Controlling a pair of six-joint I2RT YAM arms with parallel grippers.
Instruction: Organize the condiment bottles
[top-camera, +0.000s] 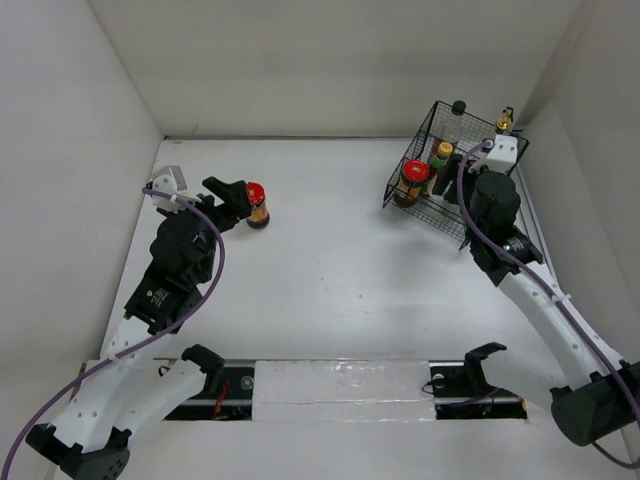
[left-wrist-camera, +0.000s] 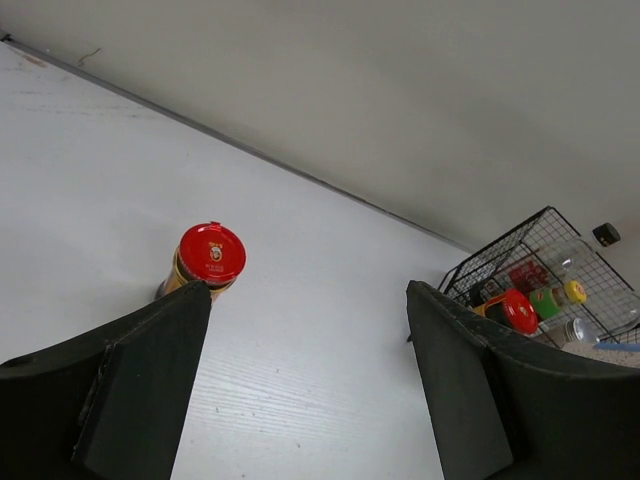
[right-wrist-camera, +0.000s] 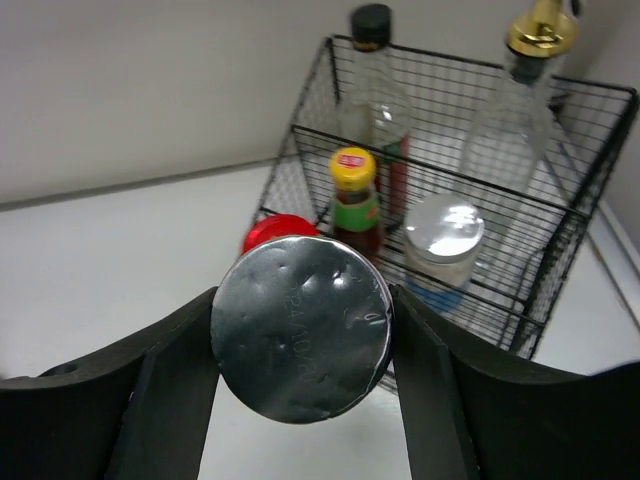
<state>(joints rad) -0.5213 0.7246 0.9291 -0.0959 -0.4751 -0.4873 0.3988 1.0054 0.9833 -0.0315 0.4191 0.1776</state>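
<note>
Next, my right gripper lowers the shaker into the basket's front gap beside the red-lidded jar and releases it, since that gap below is still empty.
My right gripper (right-wrist-camera: 302, 300) is shut on a silver-lidded shaker (right-wrist-camera: 300, 340), its fingers pressing both sides of the lid, just in front of the black wire basket (right-wrist-camera: 600, 90). In the basket stand a second silver-lidded shaker (right-wrist-camera: 445, 240), a yellow-capped dark sauce bottle (right-wrist-camera: 353, 200), a black-capped bottle (right-wrist-camera: 372, 60), a gold-capped clear bottle (right-wrist-camera: 535, 40) and a red-lidded jar (right-wrist-camera: 275, 230). On the left of the table another red-lidded jar (top-camera: 257, 205) stands upright. My left gripper (left-wrist-camera: 308, 295) is open beside it, the jar (left-wrist-camera: 208, 256) just past its left fingertip and nothing between the fingers.
The wire basket (top-camera: 425, 205) sits at the far right corner, close to the back and right walls. White walls enclose the table on three sides. The two arm bases are bolted along the near edge.
</note>
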